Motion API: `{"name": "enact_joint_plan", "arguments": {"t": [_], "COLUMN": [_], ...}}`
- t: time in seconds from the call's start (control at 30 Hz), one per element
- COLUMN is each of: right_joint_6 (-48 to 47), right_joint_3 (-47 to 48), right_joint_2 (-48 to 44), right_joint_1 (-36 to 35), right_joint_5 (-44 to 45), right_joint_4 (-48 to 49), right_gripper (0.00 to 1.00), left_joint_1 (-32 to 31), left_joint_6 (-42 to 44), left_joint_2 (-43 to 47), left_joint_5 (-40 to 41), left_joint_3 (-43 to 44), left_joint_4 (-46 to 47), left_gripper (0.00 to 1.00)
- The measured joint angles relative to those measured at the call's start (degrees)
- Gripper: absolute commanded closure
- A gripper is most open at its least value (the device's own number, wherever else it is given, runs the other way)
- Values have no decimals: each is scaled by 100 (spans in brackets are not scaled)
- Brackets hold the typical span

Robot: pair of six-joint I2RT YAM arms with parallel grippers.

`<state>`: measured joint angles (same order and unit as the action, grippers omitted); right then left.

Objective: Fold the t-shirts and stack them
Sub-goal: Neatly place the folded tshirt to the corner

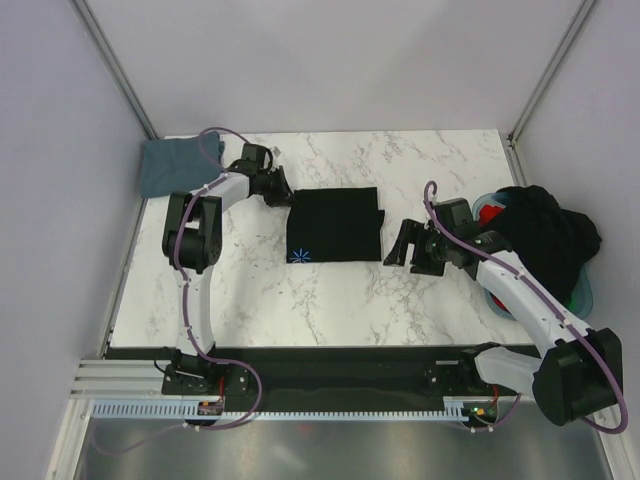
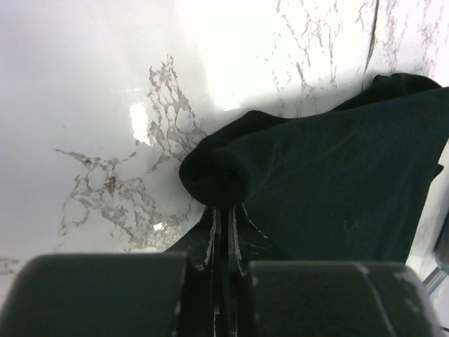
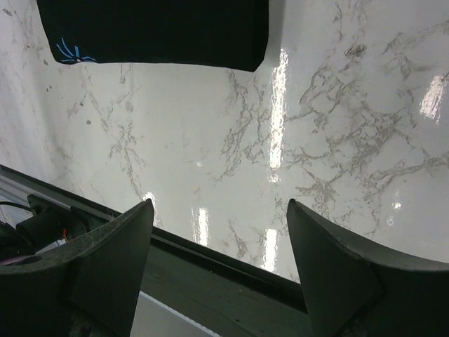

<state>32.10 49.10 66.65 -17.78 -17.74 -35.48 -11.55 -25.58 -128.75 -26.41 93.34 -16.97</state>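
Note:
The black t-shirt point(image 1: 335, 225) is already folded, so I need to lift it with my left gripper, carry it outward over the teal-grey t-shirt point(image 1: 172, 163), lower it and release it.
A folded black t-shirt point(image 1: 335, 225) with a small blue print lies in the middle of the table. My left gripper point(image 1: 278, 187) is at its far left corner, shut on a bunched fold of the black cloth point(image 2: 214, 175). My right gripper point(image 1: 405, 247) is open and empty, just right of the shirt and apart from it. The shirt's near edge shows in the right wrist view point(image 3: 154, 31). A folded teal-grey t-shirt point(image 1: 172, 163) lies at the far left corner. A heap of black clothing point(image 1: 545, 232) fills a basket point(image 1: 583, 290) at the right.
White walls and metal posts close in the table on three sides. A black rail point(image 1: 330, 385) runs along the near edge between the arm bases. Something red point(image 1: 489, 211) shows in the basket under the black heap.

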Motion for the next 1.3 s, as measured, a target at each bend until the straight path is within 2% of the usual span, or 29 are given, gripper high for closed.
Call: {"name": "enact_joint_plan", "arguments": {"t": [0.3, 0.5, 0.83, 1.03, 1.3], "right_joint_6": [-111, -179, -190, -195, -271], "right_joint_3": [-57, -22, 13, 13, 11], "right_joint_2": [-94, -431, -1064, -1427, -1604], "right_joint_1": [0, 0, 0, 0, 0], "right_joint_5": [-50, -120, -330, -391, -448], "right_joint_4": [-164, -437, -815, -1014, -1132], "right_gripper": [16, 16, 16, 15, 15], "left_joint_1": [74, 610, 1644, 1613, 1650], "left_joint_6": [820, 1235, 1593, 2197, 2518], "left_joint_2": [87, 284, 378, 385, 431], "left_joint_5": [1082, 2017, 2151, 2326, 2452], "left_joint_3": [750, 1314, 2546, 3305, 3344], "left_joint_4": [-1276, -1834, -2221, -2184, -2197], "left_gripper": [98, 98, 98, 98, 98]}}
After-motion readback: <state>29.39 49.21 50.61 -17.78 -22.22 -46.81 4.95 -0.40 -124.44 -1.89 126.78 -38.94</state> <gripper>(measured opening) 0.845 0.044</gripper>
